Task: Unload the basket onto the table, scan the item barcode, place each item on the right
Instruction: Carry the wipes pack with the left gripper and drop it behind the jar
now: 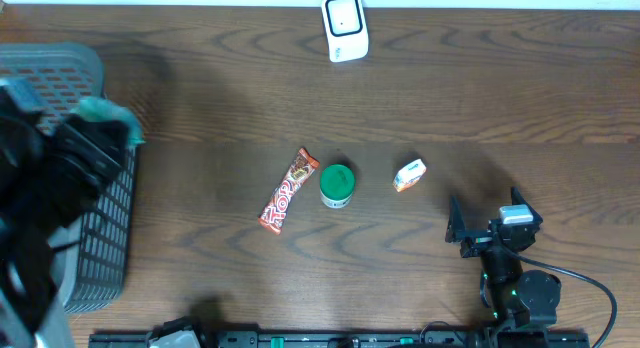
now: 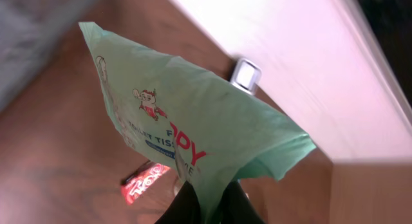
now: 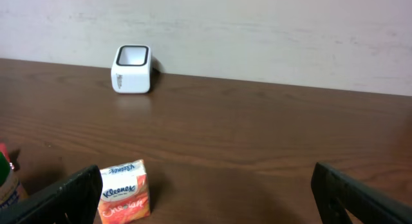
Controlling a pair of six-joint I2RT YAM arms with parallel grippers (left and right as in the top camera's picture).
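My left gripper needs to swing to the right in the overhead view and down onto the bare tabletop beyond the green round tub, and release the packet there.
My left gripper is shut on a pale green tissue packet, holding it up over the grey basket at the far left. In the left wrist view the packet rises from between the black fingers, printed side toward the camera. The white barcode scanner stands at the table's back edge, far from the packet; it also shows as the scanner and the scanner. My right gripper rests open at the front right, with nothing between its fingers.
A grey basket sits on the left. In mid-table lie a red candy bar, a green round tub and a small orange Kleenex pack. The Kleenex pack stands just ahead of my right gripper's left finger.
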